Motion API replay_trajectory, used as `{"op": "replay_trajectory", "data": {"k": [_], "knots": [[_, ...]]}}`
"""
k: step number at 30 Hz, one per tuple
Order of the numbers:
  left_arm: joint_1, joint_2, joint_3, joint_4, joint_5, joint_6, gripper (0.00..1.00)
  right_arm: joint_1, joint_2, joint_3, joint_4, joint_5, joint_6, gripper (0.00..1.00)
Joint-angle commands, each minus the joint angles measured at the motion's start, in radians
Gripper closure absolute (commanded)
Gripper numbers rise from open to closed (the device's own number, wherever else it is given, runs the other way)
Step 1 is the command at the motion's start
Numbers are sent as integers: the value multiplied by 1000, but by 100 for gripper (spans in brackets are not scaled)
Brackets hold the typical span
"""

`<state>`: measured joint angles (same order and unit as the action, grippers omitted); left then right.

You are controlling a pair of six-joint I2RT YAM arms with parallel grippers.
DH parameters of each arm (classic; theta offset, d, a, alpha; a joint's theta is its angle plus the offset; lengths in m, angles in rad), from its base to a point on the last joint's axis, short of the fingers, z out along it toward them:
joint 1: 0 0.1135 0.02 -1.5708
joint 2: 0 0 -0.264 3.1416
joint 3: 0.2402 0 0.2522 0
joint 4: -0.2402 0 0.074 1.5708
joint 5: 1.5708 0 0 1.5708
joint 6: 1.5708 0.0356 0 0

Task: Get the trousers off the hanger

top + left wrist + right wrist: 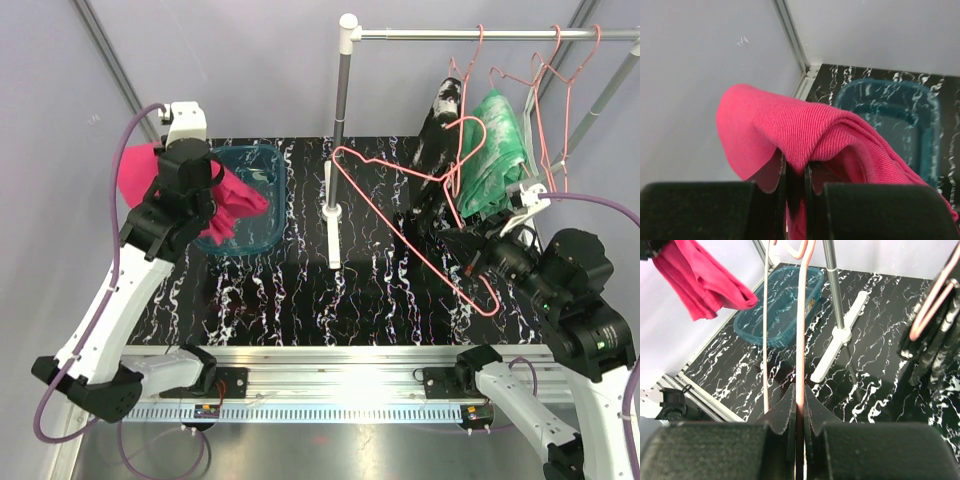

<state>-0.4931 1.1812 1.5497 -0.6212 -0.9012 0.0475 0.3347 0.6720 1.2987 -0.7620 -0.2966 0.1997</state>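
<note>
My left gripper will next move toward the grey post and down into the bin, because the magenta-pink trousers (140,175) hang partly past the bin's side edge.
My left gripper (190,175) (795,172) is shut on the magenta-pink trousers (140,175) (805,132), holding them in the air over the left edge of a teal bin (250,195). They also show in the right wrist view (700,277). My right gripper (480,262) (798,397) is shut on an empty pink wire hanger (400,215) (801,330), held off the rail over the table. The black speckled trousers (435,150) and the green-and-white trousers (492,150) hang on pink hangers from the rail (480,35).
The rack's grey upright post (340,140) stands mid-table on a white foot (333,235) (840,340). The teal bin (785,300) (900,125) sits at the back left on the black marbled table (280,300). Another empty pink hanger (570,70) hangs at the far right.
</note>
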Motion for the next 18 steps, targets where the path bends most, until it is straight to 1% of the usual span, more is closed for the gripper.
{"op": "replay_trajectory", "data": {"k": [1,6,9,14,16,18], "knots": [[16,-103,-42,127,-13,47,100,4,-23,31,-33,36,-28,100],[34,-98,-118,176,7,138,100,4,-52,57,-76,50,-25,100],[56,-39,-132,196,39,163,100,4,-71,80,-100,51,-29,100],[94,144,-96,219,22,244,100,4,-83,122,-144,50,-45,100],[100,187,-96,274,41,281,100,4,-94,131,-154,47,-46,100],[111,251,-76,288,80,295,100,4,-100,139,-167,42,-46,100]]}}
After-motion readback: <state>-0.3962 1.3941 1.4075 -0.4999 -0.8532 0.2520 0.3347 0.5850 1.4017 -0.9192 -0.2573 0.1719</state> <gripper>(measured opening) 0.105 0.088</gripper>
